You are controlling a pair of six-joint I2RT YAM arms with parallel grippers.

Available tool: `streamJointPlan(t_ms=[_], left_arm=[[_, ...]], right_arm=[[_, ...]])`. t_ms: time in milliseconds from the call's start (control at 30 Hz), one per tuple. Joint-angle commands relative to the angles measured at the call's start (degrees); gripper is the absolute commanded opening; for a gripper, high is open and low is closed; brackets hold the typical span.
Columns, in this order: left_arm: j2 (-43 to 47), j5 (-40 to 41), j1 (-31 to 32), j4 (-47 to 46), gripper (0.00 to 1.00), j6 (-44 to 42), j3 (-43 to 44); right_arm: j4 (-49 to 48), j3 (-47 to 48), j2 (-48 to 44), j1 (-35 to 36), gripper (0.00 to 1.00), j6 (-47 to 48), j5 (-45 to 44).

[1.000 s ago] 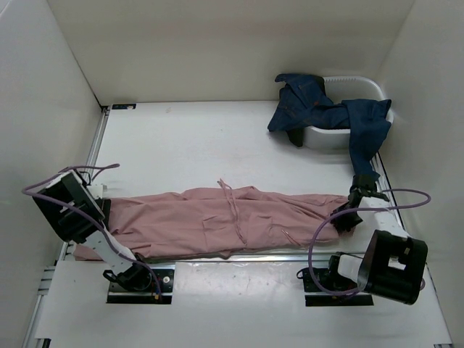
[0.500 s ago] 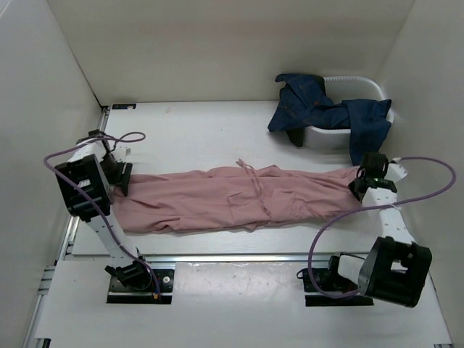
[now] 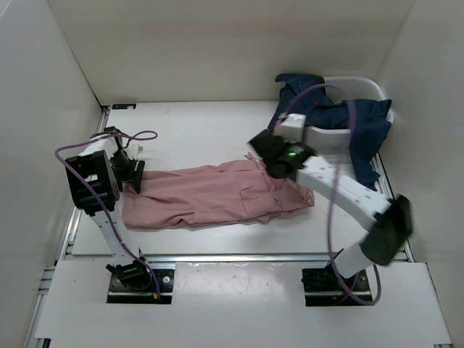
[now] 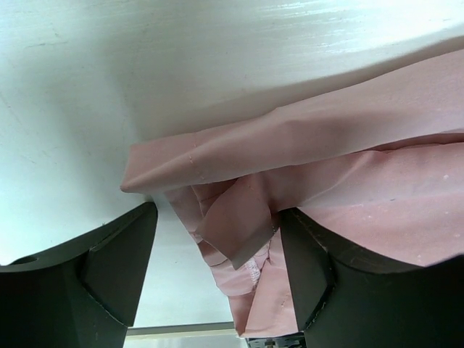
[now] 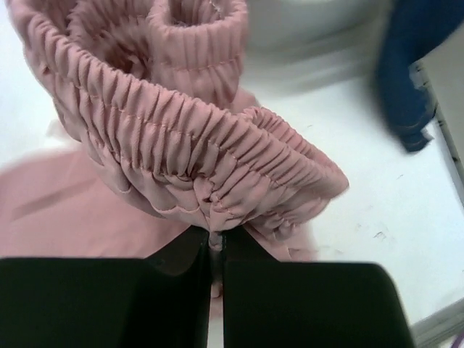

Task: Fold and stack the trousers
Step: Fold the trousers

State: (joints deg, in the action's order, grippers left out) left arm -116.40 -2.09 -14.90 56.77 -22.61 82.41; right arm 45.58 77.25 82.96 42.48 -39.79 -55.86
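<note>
My right gripper holds the waistband (image 5: 181, 138) and next needs to carry it to the left in the top view and down onto the trouser legs, because they lie spread toward my left gripper.
The dusty-pink trousers (image 3: 210, 197) lie lengthwise across the table, their right end lifted and doubled back toward the middle. My right gripper (image 3: 264, 155) hangs over that fold, shut on the gathered elastic waistband (image 5: 181, 138), which bunches just above the jaws of the right gripper (image 5: 216, 245). My left gripper (image 3: 135, 174) sits at the trousers' left end. Seen from the left wrist, the left gripper (image 4: 217, 275) is open, with the leg hems (image 4: 239, 243) lying loose between its fingers (image 4: 109, 268), nearer the right-hand finger.
A white tub (image 3: 362, 81) stands at the back right with a dark blue denim garment (image 3: 322, 112) draped over it and down its side. White walls close in left, back and right. A metal rail (image 3: 232, 255) runs along the near table edge.
The right gripper shut on the waistband at the far right and swung left and up, carrying it over the middle. The left gripper moved away from me with the leg ends; the trousers now lie shorter.
</note>
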Motion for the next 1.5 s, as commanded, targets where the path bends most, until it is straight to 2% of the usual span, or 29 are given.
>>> streamJointPlan(t_ms=[0,33,67,167,333,467,667,700,733,833,900,967,1000,1067,1133,1200,1367,1433,1467], left_arm=[[-0.76,-2.74,0.21,-1.84,0.80,0.73,-1.64],[-0.76,-2.75,0.22,-1.84,0.80,0.73,-1.64],[-0.76,-2.75,0.74,-2.36,0.80,0.73,-1.64],[-0.23,-3.36,1.54,-2.98,0.80,0.73,-1.64],[-0.23,-2.31,3.38,-2.98,0.80,1.25,-1.64],[-0.23,-1.79,3.91,-2.98,0.80,1.78,-1.11],[-0.23,-0.73,3.91,-2.98,0.80,1.78,1.17],[-0.23,-0.73,3.91,-2.98,0.80,1.78,1.69],[-0.23,-0.73,3.91,-2.98,0.80,1.78,1.70],[0.29,-0.20,3.91,-2.46,0.80,1.78,2.31],[0.30,0.41,3.91,-1.93,0.81,1.78,3.01],[0.91,0.94,3.91,-1.93,0.81,1.78,4.16],[1.52,1.64,3.91,-1.32,0.82,1.26,4.16],[2.05,2.17,3.91,-1.31,0.83,1.25,6.08],[2.58,3.83,3.91,-0.79,0.84,1.25,7.41],[3.11,5.07,3.91,-0.79,0.86,1.25,9.43],[6.96,5.68,2.16,-0.79,0.92,2.31,13.55],[7.93,7.00,2.15,-0.26,0.92,2.31,15.14],[8.99,7.01,2.15,-0.26,0.92,2.31,16.97]], right_arm=[[17.77,7.53,11.58,10.06,0.00,-15.45,-9.97],[19.61,12.96,14.57,14.17,0.00,-17.23,-10.50],[23.11,15.79,20.17,16.04,0.00,-19.34,-11.37],[25.17,24.58,29.00,21.84,0.00,-24.19,-11.38],[22.54,25.50,34.72,25.19,0.00,-31.30,-8.23],[15.95,23.73,37.53,26.60,0.00,-31.84,-4.26],[12.17,33.39,44.74,28.80,0.01,-28.77,-4.09],[10.16,34.18,45.88,28.80,0.08,-27.81,-3.39],[9.36,34.19,45.89,28.80,0.32,-26.75,-2.60],[7.25,34.19,46.68,28.80,0.69,-23.16,-0.05],[5.23,33.49,45.29,29.50,0.78,-16.33,1.45],[1.19,33.49,42.91,30.64,0.81,-9.38,3.20],[-0.83,33.49,39.33,32.04,0.85,-1.25,3.82],[-8.47,30.61,35.01,34.24,0.85,7.23,8.46],[-10.60,29.89,28.77,34.78,0.86,12.34,11.98],[-11.22,27.61,23.25,34.78,0.84,13.51,17.41],[-9.30,21.73,11.82,32.51,0.78,15.80,17.97],[-7.45,18.04,9.08,27.17,0.56,11.08,16.49],[-6.31,12.97,6.54,24.61,0.45,9.40,16.48]])
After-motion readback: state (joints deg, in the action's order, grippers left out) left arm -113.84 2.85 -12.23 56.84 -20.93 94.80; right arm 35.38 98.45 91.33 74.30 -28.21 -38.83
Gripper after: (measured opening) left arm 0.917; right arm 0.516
